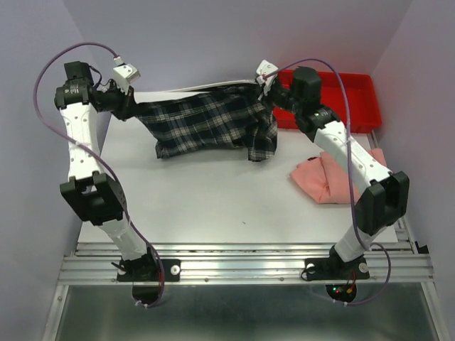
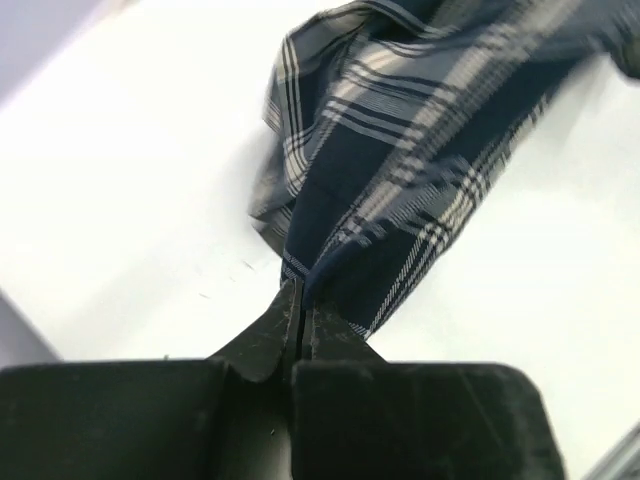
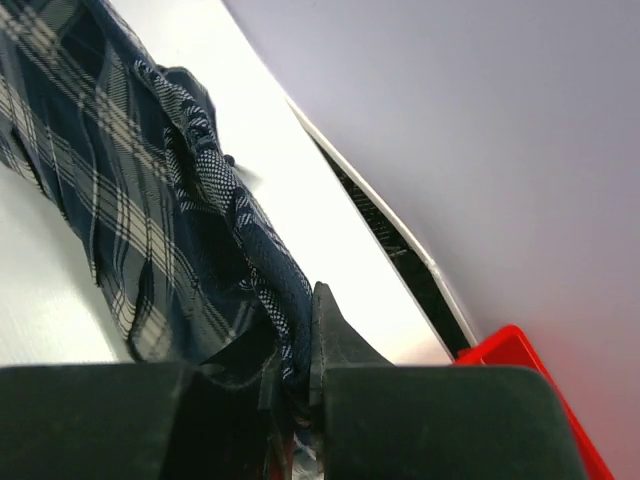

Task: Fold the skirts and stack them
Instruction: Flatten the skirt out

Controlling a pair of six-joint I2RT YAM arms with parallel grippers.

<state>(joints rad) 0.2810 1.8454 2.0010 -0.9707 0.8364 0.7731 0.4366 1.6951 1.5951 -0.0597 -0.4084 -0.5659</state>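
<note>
My left gripper draws the plaid skirt's pinched end back over the bare tabletop toward my base next and releases it there, since that space lies clear.
The plaid skirt (image 1: 206, 124) stretches across the far part of the table, dark navy-green with white lines, sagging in the middle. My left gripper (image 1: 131, 108) is shut on its left end; in the left wrist view the plaid skirt (image 2: 400, 160) runs away from the pinched fingertips of my left gripper (image 2: 298, 290). My right gripper (image 1: 269, 96) is shut on the right end, and the plaid skirt (image 3: 150, 200) is bunched between the fingers of my right gripper (image 3: 300, 330). The salmon-pink skirt (image 1: 330, 177) lies crumpled at the right edge, under the right arm.
A red plastic tray (image 1: 355, 89) stands at the back right corner, just behind the right gripper; its corner, the red tray (image 3: 520, 350), shows in the right wrist view. The white table (image 1: 206, 199) ends at a metal rail in front.
</note>
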